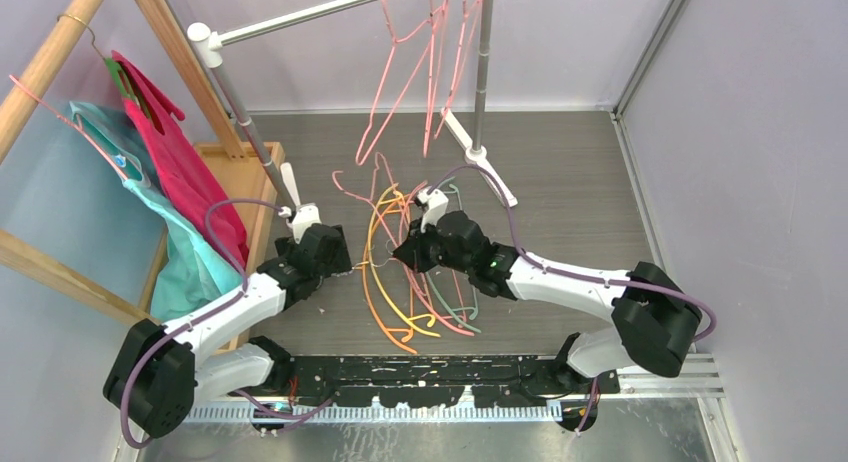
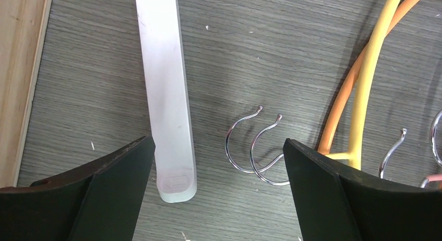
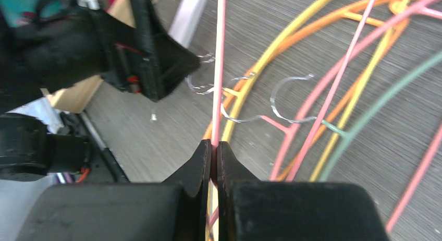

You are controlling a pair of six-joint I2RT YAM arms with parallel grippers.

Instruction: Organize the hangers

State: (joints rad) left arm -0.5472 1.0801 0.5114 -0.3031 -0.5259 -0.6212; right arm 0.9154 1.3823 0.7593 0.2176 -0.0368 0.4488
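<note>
My right gripper rises outward to the metal bar next, since the bar is above and outward of it, slides the pink wire hanger toward the pole and releases it.
A pile of bare hangers (image 1: 415,282), orange, yellow, pink and pale green, lies on the table between my arms. Three more pink hangers (image 1: 432,52) hang from the metal rail (image 1: 320,14). My right gripper (image 3: 215,145) is shut on a thin pink wire hanger (image 3: 219,63) at the pile's left side. My left gripper (image 2: 219,144) is open just above the table, with two chrome hooks (image 2: 253,152) lying between its fingers, untouched. A yellow hanger (image 2: 371,69) and an orange one (image 2: 341,108) curve past its right finger. In the top view the two grippers are close together, left (image 1: 345,262) and right (image 1: 405,254).
The rack's white foot (image 2: 166,95) lies by my left finger, its other foot (image 1: 480,157) behind the pile, under the pole (image 1: 485,62). A wooden rack (image 1: 60,52) with magenta and teal garments (image 1: 185,182) and a wooden base (image 1: 250,172) stands at the left.
</note>
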